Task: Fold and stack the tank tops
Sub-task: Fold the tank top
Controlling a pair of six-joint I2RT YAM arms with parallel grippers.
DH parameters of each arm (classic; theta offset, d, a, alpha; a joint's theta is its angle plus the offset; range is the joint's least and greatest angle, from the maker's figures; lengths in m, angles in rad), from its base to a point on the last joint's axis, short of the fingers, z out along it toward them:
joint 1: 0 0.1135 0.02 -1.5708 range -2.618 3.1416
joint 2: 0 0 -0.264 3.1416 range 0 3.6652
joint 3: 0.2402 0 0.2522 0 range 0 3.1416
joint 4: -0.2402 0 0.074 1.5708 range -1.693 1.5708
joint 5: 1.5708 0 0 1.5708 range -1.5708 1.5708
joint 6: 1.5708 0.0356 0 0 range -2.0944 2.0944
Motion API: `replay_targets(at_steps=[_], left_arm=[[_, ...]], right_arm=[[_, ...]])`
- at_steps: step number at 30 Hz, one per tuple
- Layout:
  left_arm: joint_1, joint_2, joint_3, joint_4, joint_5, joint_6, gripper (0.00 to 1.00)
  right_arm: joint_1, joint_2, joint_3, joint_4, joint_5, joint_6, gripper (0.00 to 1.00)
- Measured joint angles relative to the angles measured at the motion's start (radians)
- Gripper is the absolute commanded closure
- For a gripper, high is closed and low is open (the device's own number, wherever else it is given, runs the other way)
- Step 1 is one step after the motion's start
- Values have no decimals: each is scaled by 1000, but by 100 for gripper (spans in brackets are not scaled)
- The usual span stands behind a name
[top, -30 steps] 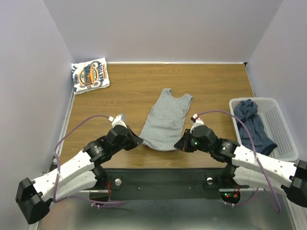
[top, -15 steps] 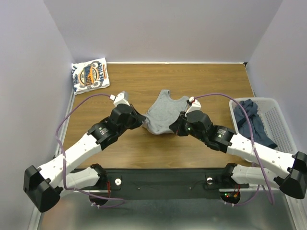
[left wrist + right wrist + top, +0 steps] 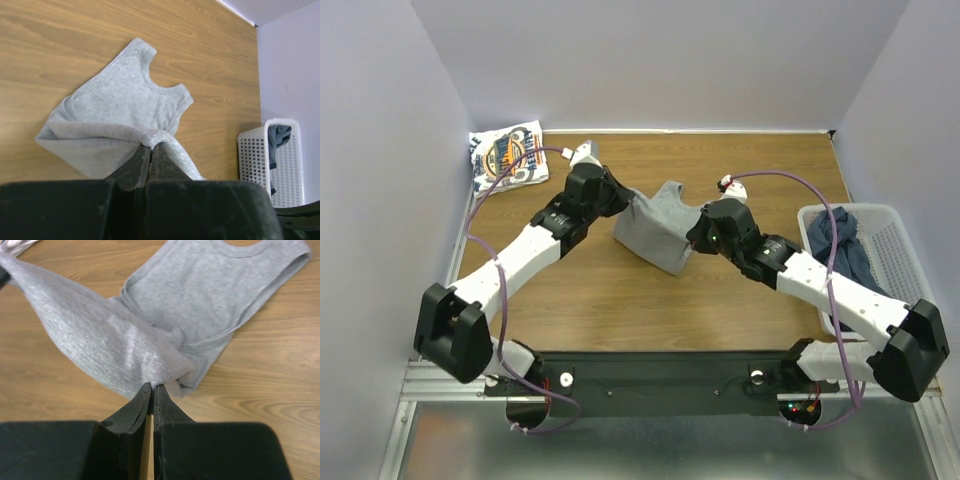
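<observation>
My right gripper carries the corner of the tank top's hem outward and down toward the shoulder strap nearest the basket (image 3: 296,251) next. It releases the corner there, since that shoulder strap still lies uncovered.
A light heather grey tank top (image 3: 655,232) lies mid-table, its bottom hem lifted and carried over toward its shoulder straps. My left gripper (image 3: 620,199) is shut on the hem's left corner; in the left wrist view the cloth (image 3: 120,105) bunches at the fingertips (image 3: 150,145). My right gripper (image 3: 695,232) is shut on the hem's right corner, and the right wrist view shows the grey fabric (image 3: 200,285) pinched at its tips (image 3: 152,385). A folded white tank top with a blue-and-orange logo (image 3: 507,157) rests at the far left corner. Dark slate-blue tank tops (image 3: 845,258) lie in the basket.
A white plastic mesh basket (image 3: 900,250) stands at the table's right edge, also seen in the left wrist view (image 3: 252,155). Purple walls close in the back and both sides. Bare wooden tabletop (image 3: 620,310) spreads in front of the grey top.
Both grippers, holding the grey top's bottom corners, have moved away from the near edge toward the back, lifting the hem and folding it over the upper half.
</observation>
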State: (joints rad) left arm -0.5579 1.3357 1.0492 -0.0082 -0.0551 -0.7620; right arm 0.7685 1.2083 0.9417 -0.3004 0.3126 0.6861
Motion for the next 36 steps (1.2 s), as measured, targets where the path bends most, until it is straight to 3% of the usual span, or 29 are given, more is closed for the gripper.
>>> replay_targets(at_steps=[10,21,22,23,25,27,29,32,36], left_arm=[[17,387,296,130,113,42,100],[30,1057,787,323,280,6,100],[31,1091,800,324,289,0,98],[32,1120,810,326,298,-6,86],[36,1160,814,334,315,-25,77],[39,1163,814,354,325,-24,59],[47,1154,817,381,329,-23,50],[55,1134,817,388,333,-15,43],[63,1064,802,389,325,-3,39]], right_arm=[[-254,100,0,82,-112,-30,100],[-503,517,31,293,-254,-32,100],[-516,547,40,301,-264,-29,96],[-528,578,50,309,-273,-27,91],[-540,594,61,311,-285,-23,82],[-547,592,75,317,-288,-17,67],[-547,586,85,320,-286,-13,53],[-549,561,92,301,-270,-10,40],[-553,509,148,234,-211,-26,39]])
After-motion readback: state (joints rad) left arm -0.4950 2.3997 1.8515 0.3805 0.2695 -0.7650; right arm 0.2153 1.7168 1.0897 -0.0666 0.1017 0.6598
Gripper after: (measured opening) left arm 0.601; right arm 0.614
